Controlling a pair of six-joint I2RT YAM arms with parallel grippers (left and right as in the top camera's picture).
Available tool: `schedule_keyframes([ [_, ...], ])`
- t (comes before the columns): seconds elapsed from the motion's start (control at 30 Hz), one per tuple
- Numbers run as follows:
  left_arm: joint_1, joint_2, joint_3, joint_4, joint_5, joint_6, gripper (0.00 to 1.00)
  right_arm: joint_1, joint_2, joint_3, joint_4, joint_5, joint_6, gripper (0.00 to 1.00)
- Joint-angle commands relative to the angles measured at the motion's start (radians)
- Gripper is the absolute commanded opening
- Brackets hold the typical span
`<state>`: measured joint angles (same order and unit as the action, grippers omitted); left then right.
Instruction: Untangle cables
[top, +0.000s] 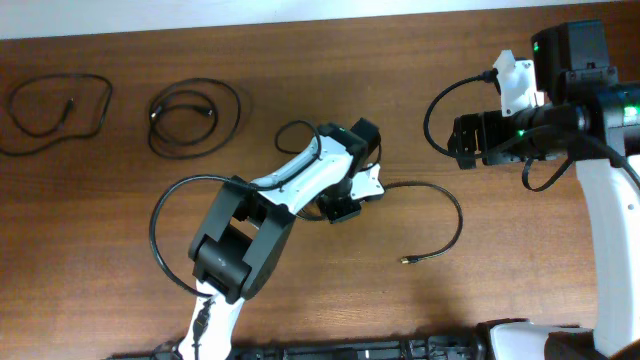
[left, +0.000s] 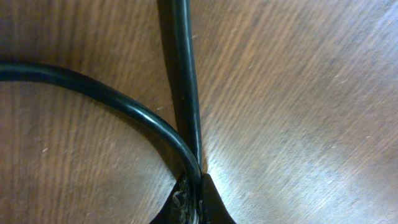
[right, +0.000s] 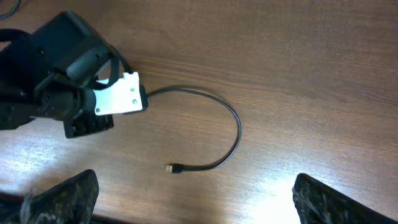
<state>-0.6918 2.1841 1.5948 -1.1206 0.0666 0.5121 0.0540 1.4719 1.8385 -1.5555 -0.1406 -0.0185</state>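
Note:
I need to carry the cable over next with my left gripper and release it on the clear tabletop to its left in the overhead view, nearer than both loops.
A thin black cable (top: 452, 205) curves right from my left gripper (top: 343, 205) and ends in a small metal plug (top: 405, 261). My left gripper is low on the table and shut on this cable (left: 186, 93), two strands meeting at its fingertips (left: 199, 186). The same cable (right: 236, 134) and plug (right: 172, 168) show in the right wrist view. My right gripper (right: 196, 199) is open and empty, held above the table's right side (top: 462, 140). Two other black cables lie as separate loops at far left (top: 55, 110) and left of centre (top: 195, 118).
The left arm's own thick black wire (top: 165, 215) loops beside its dark middle joint. The right arm's wire (top: 440, 110) arcs by its wrist. Wooden table (top: 330, 300) runs under everything; a dark edge strip lies along the front.

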Motion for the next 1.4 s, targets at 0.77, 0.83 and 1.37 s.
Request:
schedule_keyframes([
  [0.77,0.926,-1.094,-0.008,0.018,-0.112,-0.386,0.00,-0.002,-0.008,0.013,0.000,-0.006,0.005,0.99],
  [0.83,1.086,-1.072,-0.008,0.021,-0.175,-0.548,0.00,-0.002,-0.008,0.013,0.000,-0.006,0.005,0.99],
  [1.37,1.660,-0.698,-0.008,-0.033,-0.343,-1.279,0.00,-0.002,-0.008,0.013,0.000,-0.006,0.005,0.99],
])
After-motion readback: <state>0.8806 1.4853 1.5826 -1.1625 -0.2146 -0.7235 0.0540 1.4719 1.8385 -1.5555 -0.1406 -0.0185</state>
